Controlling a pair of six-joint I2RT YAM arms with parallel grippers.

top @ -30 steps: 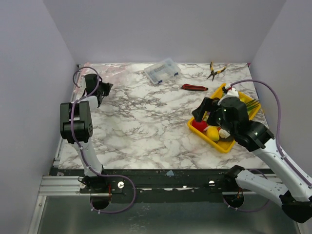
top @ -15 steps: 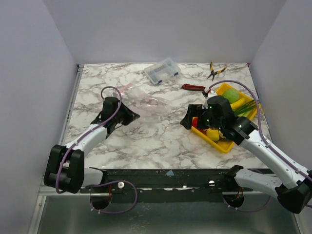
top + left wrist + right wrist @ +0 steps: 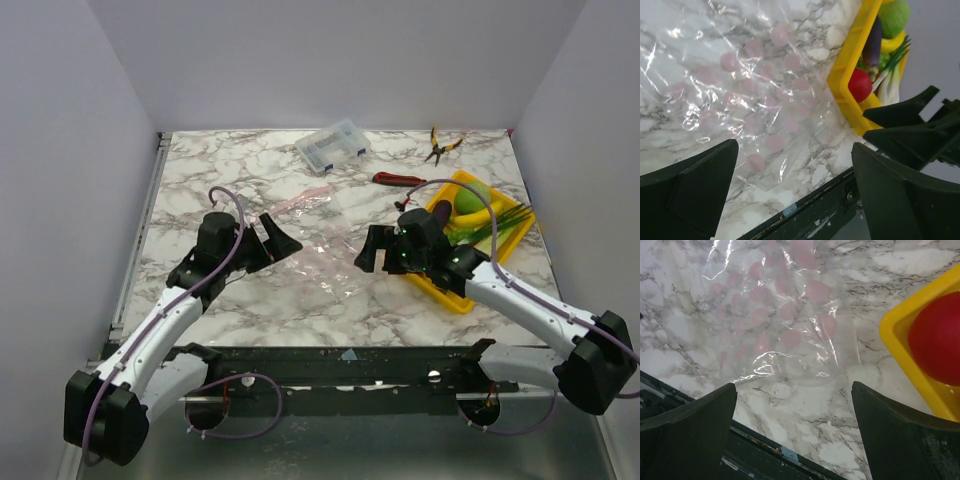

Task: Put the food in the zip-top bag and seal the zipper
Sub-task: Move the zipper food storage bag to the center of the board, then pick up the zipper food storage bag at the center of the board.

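Observation:
My right gripper will next move outward and down to close on the clear edge near the pink zipper (image 3: 300,203), as the bag's zipper end lies flat on the tabletop.
The zip-top bag (image 3: 322,240) lies flat on the marble mid-table, clear with pink dots (image 3: 755,100) (image 3: 775,315). Its pink zipper (image 3: 300,203) runs along the far edge. My left gripper (image 3: 273,245) (image 3: 795,146) stands open at the bag's left side, holding nothing. At the bag's right edge my right gripper (image 3: 372,250) (image 3: 794,386) is open and empty too. The food sits in the yellow tray (image 3: 452,296): red tomato (image 3: 860,85) (image 3: 937,337), purple eggplant (image 3: 872,42), green ball (image 3: 468,200) and green onions (image 3: 497,224).
A rigid clear compartment box (image 3: 333,146) stands at the back, with yellow-handled pliers (image 3: 440,145) and a red-handled tool (image 3: 400,180) to its right. The black front rail (image 3: 830,210) runs along the table's front edge. White walls close in on three sides.
The left arm swung from the far left corner to mid-table with the bag, then opened and let it go. The right gripper moved left off the tray to the bag's right edge.

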